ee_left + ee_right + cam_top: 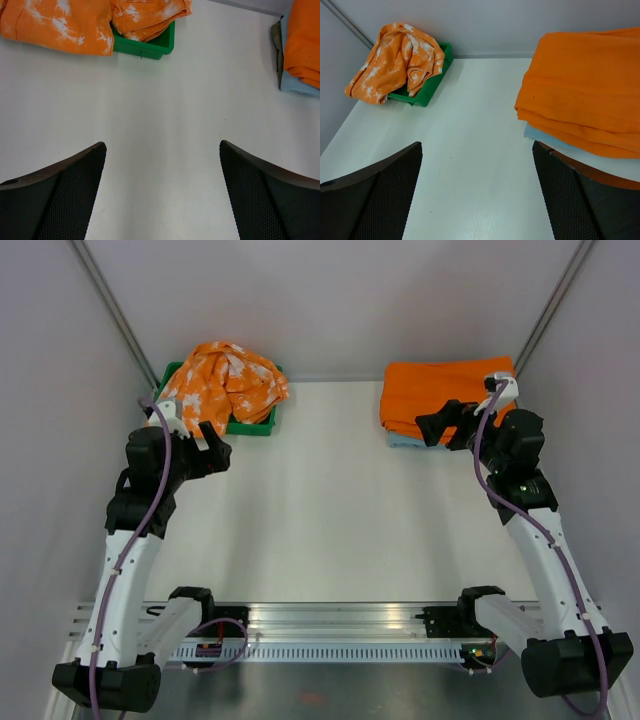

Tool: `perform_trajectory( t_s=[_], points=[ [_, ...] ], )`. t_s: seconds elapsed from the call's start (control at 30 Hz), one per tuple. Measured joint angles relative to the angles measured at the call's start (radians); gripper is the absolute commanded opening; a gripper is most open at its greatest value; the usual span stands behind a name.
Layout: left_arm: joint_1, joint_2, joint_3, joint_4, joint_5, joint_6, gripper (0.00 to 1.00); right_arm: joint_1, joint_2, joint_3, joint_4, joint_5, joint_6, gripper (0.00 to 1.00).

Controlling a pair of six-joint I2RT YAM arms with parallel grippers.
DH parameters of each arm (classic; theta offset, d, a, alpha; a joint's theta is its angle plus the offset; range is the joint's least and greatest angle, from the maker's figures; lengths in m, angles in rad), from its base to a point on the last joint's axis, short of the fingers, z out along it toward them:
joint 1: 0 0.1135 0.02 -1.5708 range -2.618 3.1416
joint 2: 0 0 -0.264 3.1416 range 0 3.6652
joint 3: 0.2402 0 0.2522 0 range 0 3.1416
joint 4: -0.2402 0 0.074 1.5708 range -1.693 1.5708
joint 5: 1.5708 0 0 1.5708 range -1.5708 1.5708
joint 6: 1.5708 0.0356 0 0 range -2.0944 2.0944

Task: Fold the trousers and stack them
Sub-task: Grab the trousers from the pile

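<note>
My left gripper has only table between its fingers, so next it will move outward and down onto the near fold of the trousers (200, 408) (64, 35) over the tray's rim.
The orange trousers with white splashes (225, 380) lie crumpled in a green tray (252, 426) at the back left, spilling over its rim. They also show in the left wrist view (65, 25) and the right wrist view (400, 57). My left gripper (213, 453) is open and empty, just in front of the tray, above bare table (162, 150). My right gripper (437, 426) is open and empty, at the front left edge of the folded stack, above bare table (476, 150).
A stack of plain orange folded cloth (440, 390) lies on a light blue folded cloth (402, 441) at the back right; it shows too in the right wrist view (585, 95). Grey walls close the back and sides. A metal rail (330, 620) runs along the near edge.
</note>
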Motion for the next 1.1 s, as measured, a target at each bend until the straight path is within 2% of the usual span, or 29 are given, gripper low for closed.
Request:
perform_trajectory(
  t_s=[0.2, 0.33, 0.5, 0.77, 0.9, 1.1],
  points=[
    [0.0, -0.007, -0.067, 0.071, -0.019, -0.018, 1.0, 0.0, 0.009, 0.0, 0.0, -0.009, -0.001, 0.98],
    [0.0, 0.074, -0.05, 0.095, -0.101, -0.06, 1.0, 0.0, 0.036, 0.0, 0.002, -0.018, 0.001, 0.98],
    [0.036, 0.54, 0.319, 0.08, -0.189, -0.088, 1.0, 0.0, 0.093, 0.0, 0.014, -0.056, 0.027, 0.98],
    [0.135, 1.03, 0.754, 0.084, -0.226, -0.124, 1.0, 0.0, 0.104, -0.007, 0.016, -0.055, 0.036, 0.98],
    [0.152, 1.196, 0.859, 0.096, -0.239, -0.124, 1.0, 0.0, 0.103, -0.01, 0.006, -0.048, 0.034, 0.98],
    [0.144, 1.354, 0.881, 0.097, -0.239, -0.093, 1.0, 0.0, 0.103, -0.01, -0.008, -0.035, 0.025, 0.98]
  ],
)
